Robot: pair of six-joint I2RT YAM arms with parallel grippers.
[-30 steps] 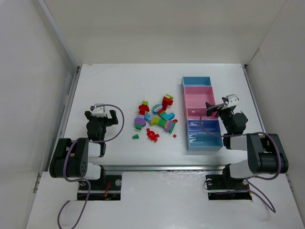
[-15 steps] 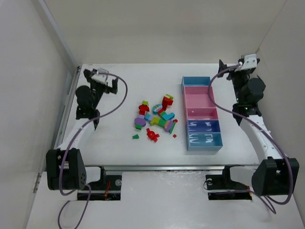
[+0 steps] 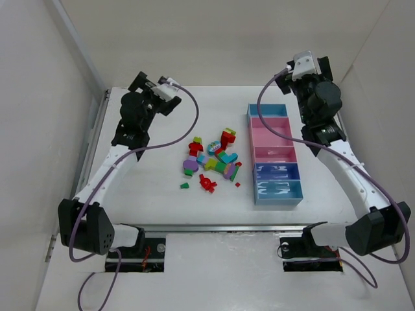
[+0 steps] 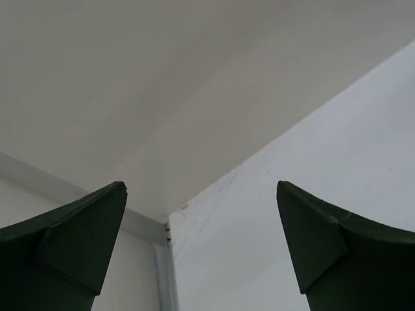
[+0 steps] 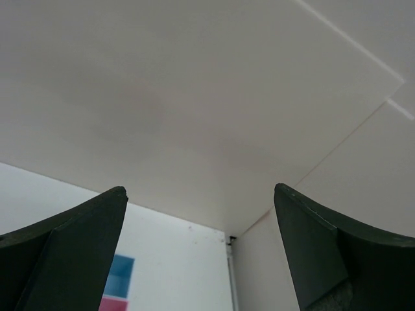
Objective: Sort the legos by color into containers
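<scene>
My left gripper is going to move down and toward the right in the top view onto the red brick's near end (image 3: 225,144), because that brick sticks out at the far edge of the pile.
The legos (image 3: 211,161) lie in a loose pile mid-table: red, green, teal, purple and yellow-green bricks, with a small green one (image 3: 185,185) and a tiny red one (image 3: 237,184) a little apart. To their right stand the containers (image 3: 251,155), a strip of light blue, pink, pink, darker blue and light blue bins. My left gripper (image 3: 152,92) is raised at the far left, open and empty, well behind the pile. My right gripper (image 3: 306,68) is raised beyond the strip's far end, open and empty. The left wrist view (image 4: 200,188) shows walls and the bare far left corner of the table; the right wrist view (image 5: 198,188) catches the containers' corner (image 5: 120,275).
White walls enclose the table on the left, back and right. A metal rail (image 3: 91,155) runs along the left edge. The two arm bases (image 3: 97,227) sit at the near edge. Cables loop from both arms.
Both arms have unfolded from low near their bases and swung up toward the far corners. The grippers stayed open. The legos and containers have not moved.
</scene>
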